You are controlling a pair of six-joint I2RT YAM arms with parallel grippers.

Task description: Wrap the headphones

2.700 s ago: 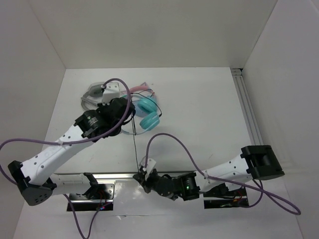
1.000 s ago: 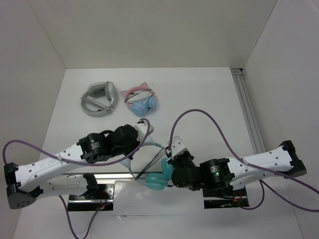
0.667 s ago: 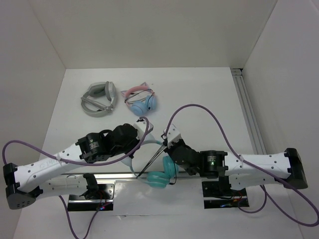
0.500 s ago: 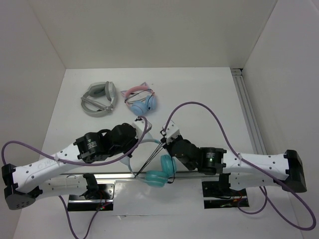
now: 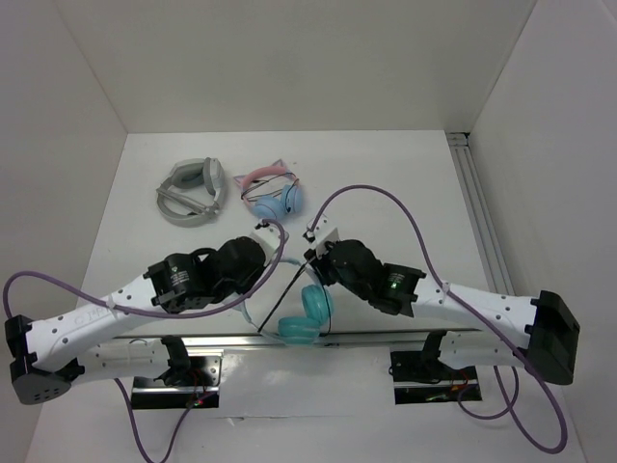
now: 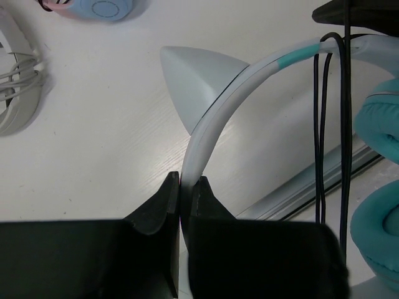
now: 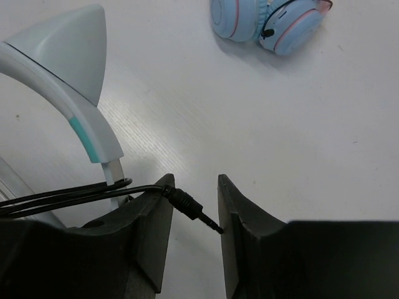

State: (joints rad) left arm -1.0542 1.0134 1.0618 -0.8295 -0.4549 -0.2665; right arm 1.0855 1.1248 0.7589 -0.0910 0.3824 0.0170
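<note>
My left gripper should swing down and left in the top view to bare tabletop [image 5: 172, 241] beside the grey-white headphones, then lower and release the headband.
The headphones hang near the table's front edge, with teal ear cups [image 5: 307, 313] and a pale cat-ear headband [image 6: 212, 118]. My left gripper [image 5: 256, 301] is shut on the headband; in the left wrist view [image 6: 185, 185] its jaws pinch the band below the cat ear. The thin black cable [image 6: 321, 124] runs in several strands across the band near the cups [image 6: 380, 249]. My right gripper [image 5: 310, 260] is just right of the band [image 7: 75, 106]. Its jaws [image 7: 194, 187] stand narrowly apart, with the cable's plug [image 7: 193, 208] braced slantwise between them.
The pink-band, blue-cup headphones [image 5: 273, 193] and the grey-white headphones [image 5: 193, 191] lie at the back left. A metal rail [image 5: 193, 342] runs along the front edge under the teal cups. Another rail [image 5: 474, 203] runs along the right wall.
My left gripper carried the headphones from the back to the front edge. My right gripper moved from the front edge up and back past the band with the cable, and the cups moved well forward.
</note>
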